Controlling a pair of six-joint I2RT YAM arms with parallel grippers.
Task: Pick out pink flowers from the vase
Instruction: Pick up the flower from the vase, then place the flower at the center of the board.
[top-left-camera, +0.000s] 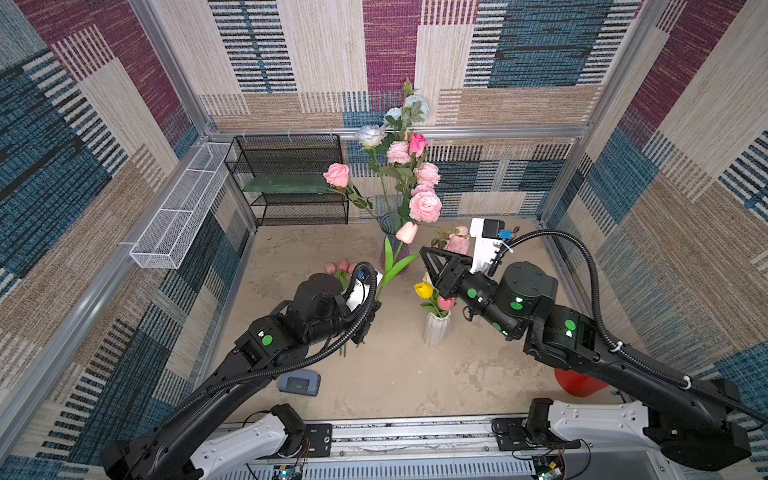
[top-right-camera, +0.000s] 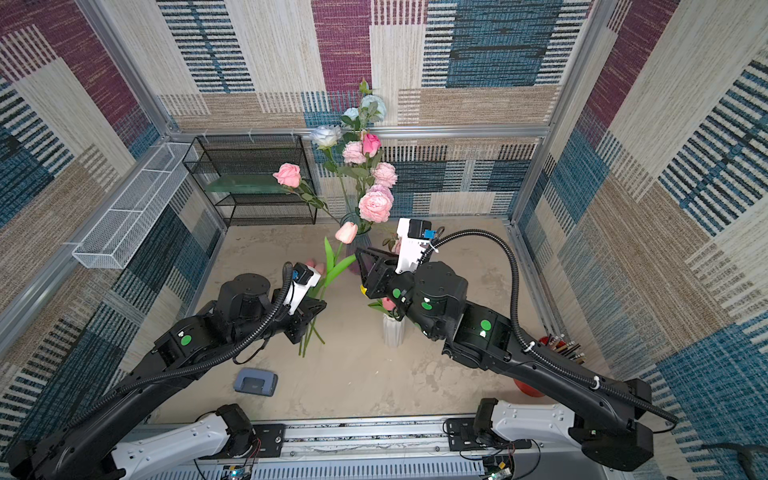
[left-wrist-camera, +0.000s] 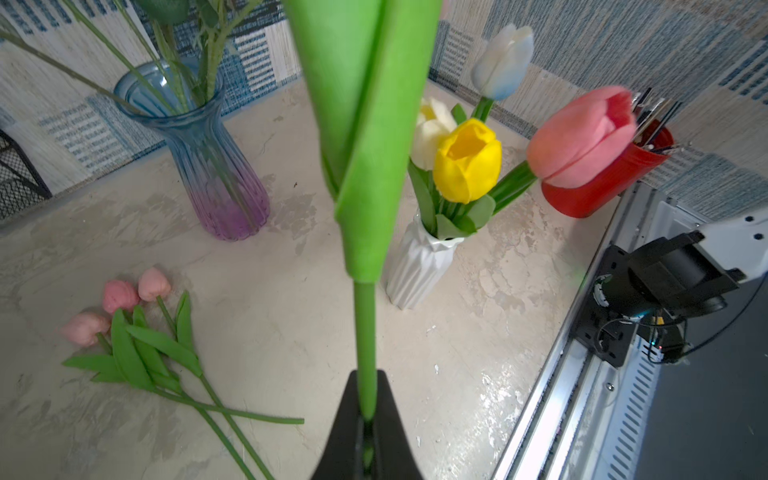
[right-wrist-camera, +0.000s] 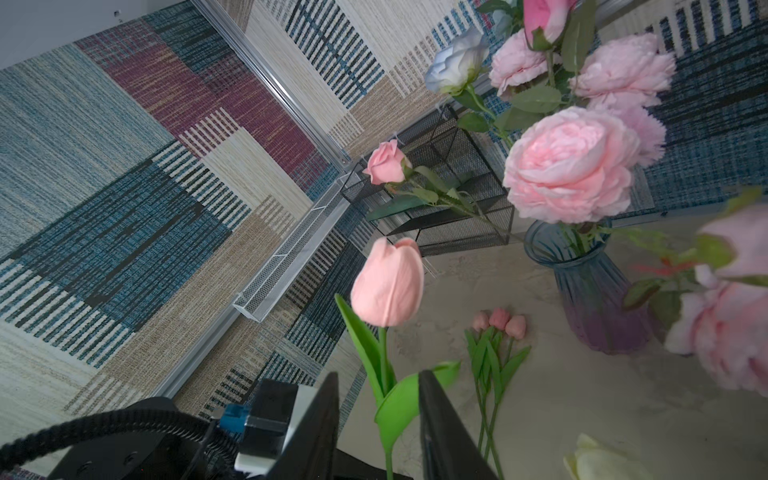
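Note:
I will lower and tip down my left gripper over the stems of the lying tulips (left-wrist-camera: 201, 401) to release the green stem (left-wrist-camera: 365, 332), since pink ones already lie together there.
A pink tulip (top-left-camera: 406, 232) (top-right-camera: 346, 232) (right-wrist-camera: 388, 282) stands upright above the table. My left gripper (left-wrist-camera: 368, 415) (top-left-camera: 365, 326) is shut on its green stem (left-wrist-camera: 365, 332). My right gripper (right-wrist-camera: 378, 399) (top-left-camera: 423, 252) is open beside it, jaws apart with the tulip's leaf (right-wrist-camera: 405, 399) just beyond their tips. Three pink tulips (top-left-camera: 340, 266) (left-wrist-camera: 120, 299) lie on the table. A white vase (top-left-camera: 435, 330) (left-wrist-camera: 419, 266) holds another pink tulip (left-wrist-camera: 582, 137) with yellow and white ones. Pink roses (top-left-camera: 424, 205) (right-wrist-camera: 569, 166) stand in a blue-purple glass vase (top-left-camera: 392, 249) (left-wrist-camera: 208, 158).
A black mesh rack (top-left-camera: 291, 178) and a white wire basket (top-left-camera: 178, 212) stand at the back left. A red cup (top-left-camera: 577, 382) of tools is at the front right. A grey-blue device (top-left-camera: 299, 383) lies near the front edge.

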